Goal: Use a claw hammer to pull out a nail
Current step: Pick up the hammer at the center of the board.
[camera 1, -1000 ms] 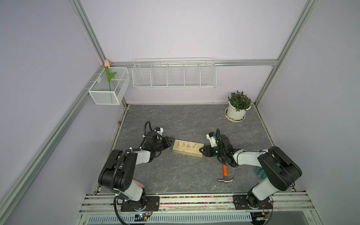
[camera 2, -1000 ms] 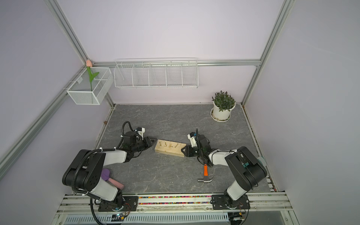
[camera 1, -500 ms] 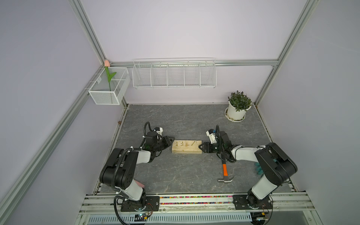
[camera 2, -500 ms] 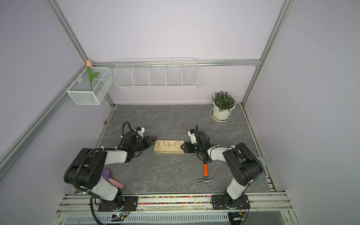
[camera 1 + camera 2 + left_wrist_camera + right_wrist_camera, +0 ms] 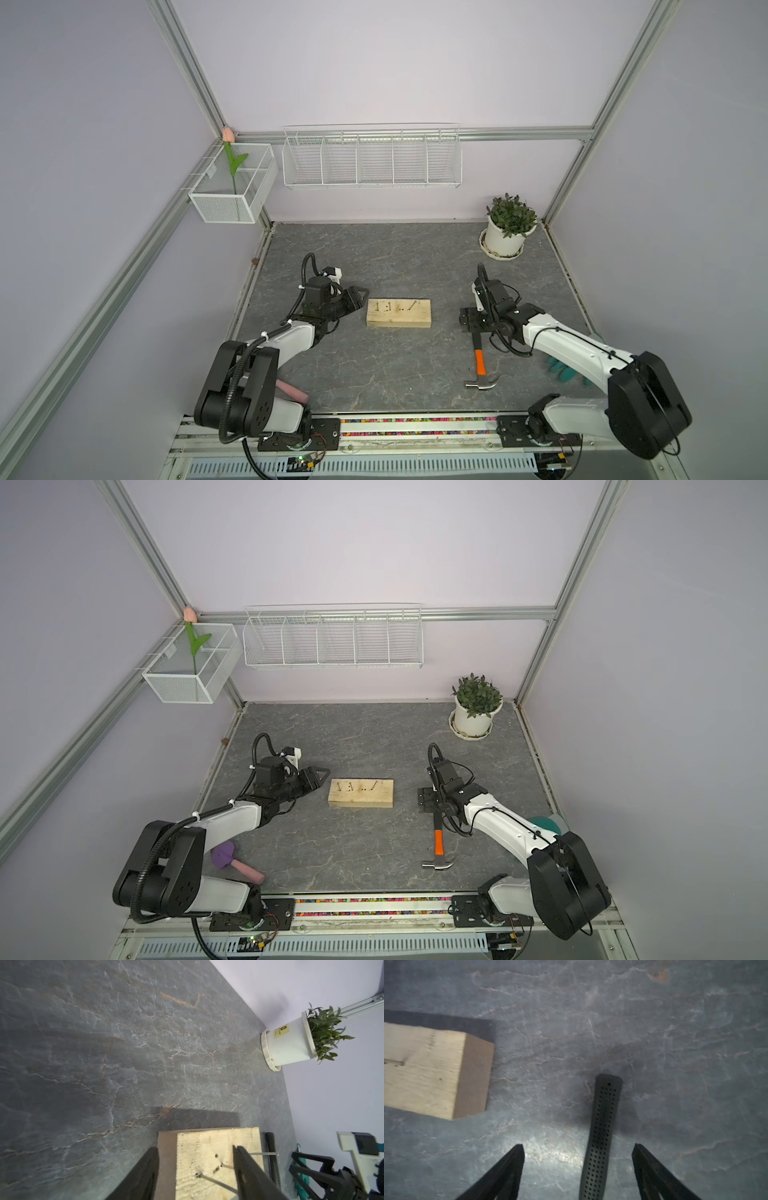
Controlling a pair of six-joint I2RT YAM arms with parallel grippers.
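I will bring my right gripper down onto the black handle near its far end (image 5: 600, 1132) and close around it, because the handle already runs between my open fingers.
The claw hammer (image 5: 480, 362) lies flat on the grey table, steel head toward the front edge, black handle (image 5: 604, 1115) pointing at the back. My right gripper (image 5: 464, 321) hovers open over the handle's end. In the right wrist view the handle runs between the fingers of the right gripper (image 5: 577, 1145) and touches neither. A pale wooden block (image 5: 399, 318) lies mid-table with several nails in its top, one nail (image 5: 214, 1181) leaning. My left gripper (image 5: 362, 300) is open at the block's left end, its jaws just short of that end.
A potted plant (image 5: 507, 232) stands at the back right corner. A wire basket (image 5: 372, 162) and a mesh box with a tulip (image 5: 232, 187) hang on the walls. A purple and pink tool (image 5: 232, 860) lies front left, a teal object (image 5: 548, 823) behind the right arm.
The block was turned from slanted to square between both grippers. Both have since opened; the right one drew back to the right, over the hammer handle's end.
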